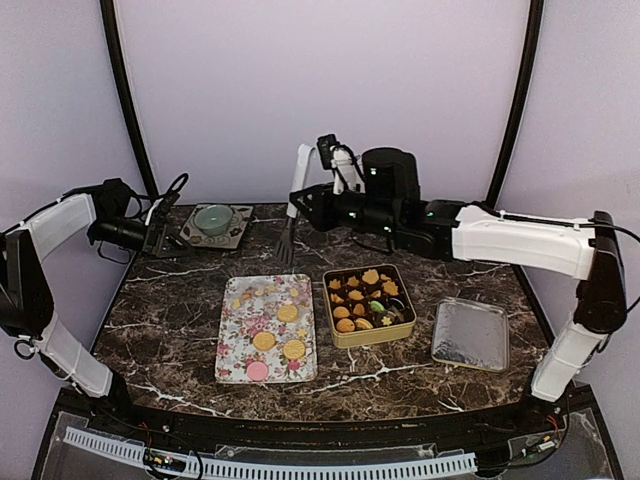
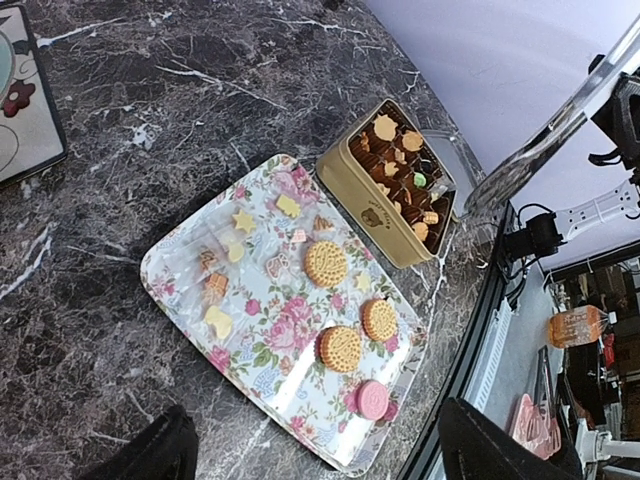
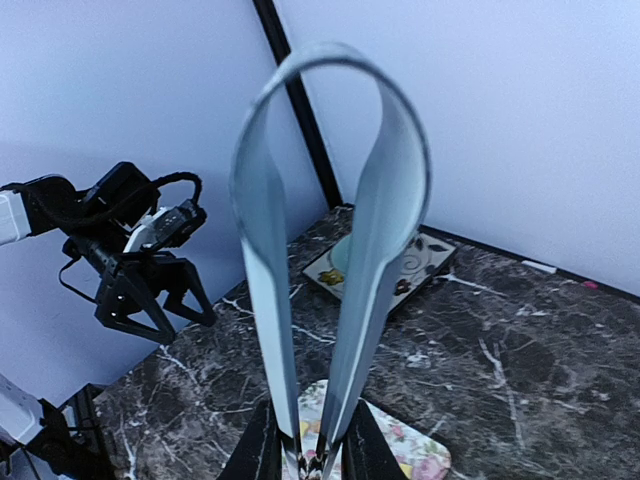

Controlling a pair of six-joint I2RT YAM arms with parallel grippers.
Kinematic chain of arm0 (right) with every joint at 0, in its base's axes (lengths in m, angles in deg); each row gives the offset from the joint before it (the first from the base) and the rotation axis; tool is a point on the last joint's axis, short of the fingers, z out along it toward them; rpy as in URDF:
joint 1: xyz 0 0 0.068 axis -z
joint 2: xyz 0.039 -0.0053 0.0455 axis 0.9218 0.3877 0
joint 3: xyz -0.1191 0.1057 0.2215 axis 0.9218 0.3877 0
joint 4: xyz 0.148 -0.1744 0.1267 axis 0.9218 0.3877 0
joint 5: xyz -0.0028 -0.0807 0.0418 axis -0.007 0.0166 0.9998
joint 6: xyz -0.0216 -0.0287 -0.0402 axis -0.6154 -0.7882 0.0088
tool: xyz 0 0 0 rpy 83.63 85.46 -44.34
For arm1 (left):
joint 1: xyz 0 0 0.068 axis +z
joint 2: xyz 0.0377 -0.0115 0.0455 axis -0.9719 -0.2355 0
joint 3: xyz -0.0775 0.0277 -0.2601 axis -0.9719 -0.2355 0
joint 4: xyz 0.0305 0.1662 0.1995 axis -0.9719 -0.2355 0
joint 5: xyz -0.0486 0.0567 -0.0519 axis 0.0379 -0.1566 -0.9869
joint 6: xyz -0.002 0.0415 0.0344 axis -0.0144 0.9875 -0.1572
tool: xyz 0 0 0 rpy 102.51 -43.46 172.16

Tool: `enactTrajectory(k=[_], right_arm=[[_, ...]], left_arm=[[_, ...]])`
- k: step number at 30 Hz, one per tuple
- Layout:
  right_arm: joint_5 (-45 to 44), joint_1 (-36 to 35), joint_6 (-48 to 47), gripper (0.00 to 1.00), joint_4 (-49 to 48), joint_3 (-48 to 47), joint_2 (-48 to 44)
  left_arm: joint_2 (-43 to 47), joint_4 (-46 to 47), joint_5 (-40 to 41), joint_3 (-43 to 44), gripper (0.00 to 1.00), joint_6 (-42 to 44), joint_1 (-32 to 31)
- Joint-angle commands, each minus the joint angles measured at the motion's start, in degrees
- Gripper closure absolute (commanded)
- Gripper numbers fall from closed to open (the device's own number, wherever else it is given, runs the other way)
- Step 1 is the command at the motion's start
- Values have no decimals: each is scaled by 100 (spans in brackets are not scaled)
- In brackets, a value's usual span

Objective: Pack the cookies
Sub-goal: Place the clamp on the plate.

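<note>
The flowered tray with the cookies is below and to the left in the top view, so my right gripper should next tilt down that way and let go of the tongs (image 1: 298, 185).
Three golden round cookies (image 1: 287, 312) and a pink one lie on the flower-patterned tray (image 1: 232, 345); the left wrist view shows the cookies (image 2: 326, 263) beside small star and heart shapes. More cookies fill the gold tin (image 1: 402, 325) to the tray's right. My right gripper (image 3: 312, 445) is shut on silver tongs (image 3: 375, 200), which it holds upright above the table behind the tray; the tongs (image 1: 298, 185) hang tips down. My left gripper (image 2: 320, 445) stands wide open and holds nothing. It hovers at the back left (image 1: 158, 238), well away from the tray.
A patterned coaster (image 1: 235, 238) with a pale green cup (image 1: 213, 217) sits at the back left, close to the left gripper. The tin's lid (image 1: 470, 333) lies flat to the right of the tin. Black frame posts stand at both back corners.
</note>
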Motion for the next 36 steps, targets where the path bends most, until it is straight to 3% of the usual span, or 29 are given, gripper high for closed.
enactTrajectory(k=[1,9,18,28,36], right_arm=[[150,-417,1086,94,1349,-1687,1545],[203,-545,1743,97,3582,-4200,3639],[-50,-365,2425,91,3786,-5055,4746],[-25,-93,3092,56,3166,-5116,5124],[60,-34,3155,40,2931,-5189,5073]], left_arm=[[126,54,100,3,14,23,68],[196,-117,89,-92,16,294,105],[186,-118,-28,-229,16,362,99],[270,-52,15,-350,16,421,103],[256,-15,35,-401,17,431,100]])
